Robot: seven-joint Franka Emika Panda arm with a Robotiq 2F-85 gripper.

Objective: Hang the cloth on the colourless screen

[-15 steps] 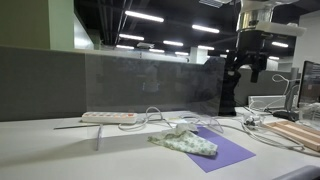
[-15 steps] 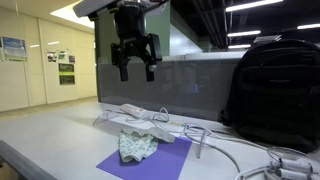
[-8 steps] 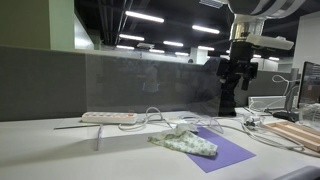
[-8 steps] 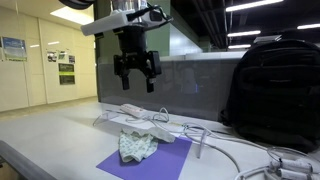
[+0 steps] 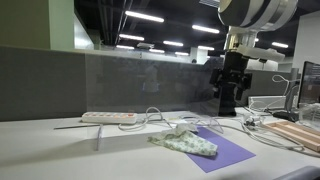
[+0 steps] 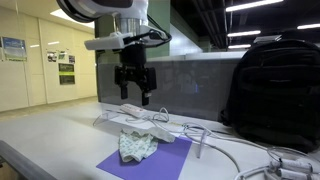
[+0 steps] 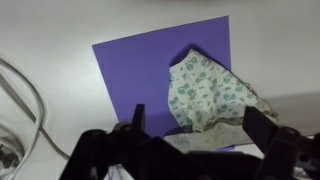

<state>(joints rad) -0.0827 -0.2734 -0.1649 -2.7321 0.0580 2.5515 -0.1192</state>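
Note:
The cloth is far below the robot's open fingers, so the gripper needs to shift and go down next over the cloth's end on the purple mat, then close on the top of the cloth.
A crumpled pale cloth with a green print (image 5: 185, 142) (image 6: 137, 146) (image 7: 210, 92) lies on a purple mat (image 5: 225, 152) (image 6: 160, 160) (image 7: 145, 75) on the white table. The colourless screen (image 5: 150, 85) (image 6: 185, 88) stands upright behind it on small feet. My gripper (image 5: 227, 92) (image 6: 133, 95) (image 7: 195, 120) hangs open and empty in the air above the cloth, well clear of it. In the wrist view the cloth sits between and beyond the two dark fingers.
A white power strip (image 5: 108, 117) (image 6: 140, 112) and loose white cables (image 5: 235, 127) (image 6: 230, 150) lie at the screen's base. A black backpack (image 6: 275, 85) stands behind the screen. A wooden board (image 5: 298, 132) and a monitor (image 5: 310, 85) are at one end.
My gripper has come down toward the cloth and mat, staying open. The cloth has not moved.

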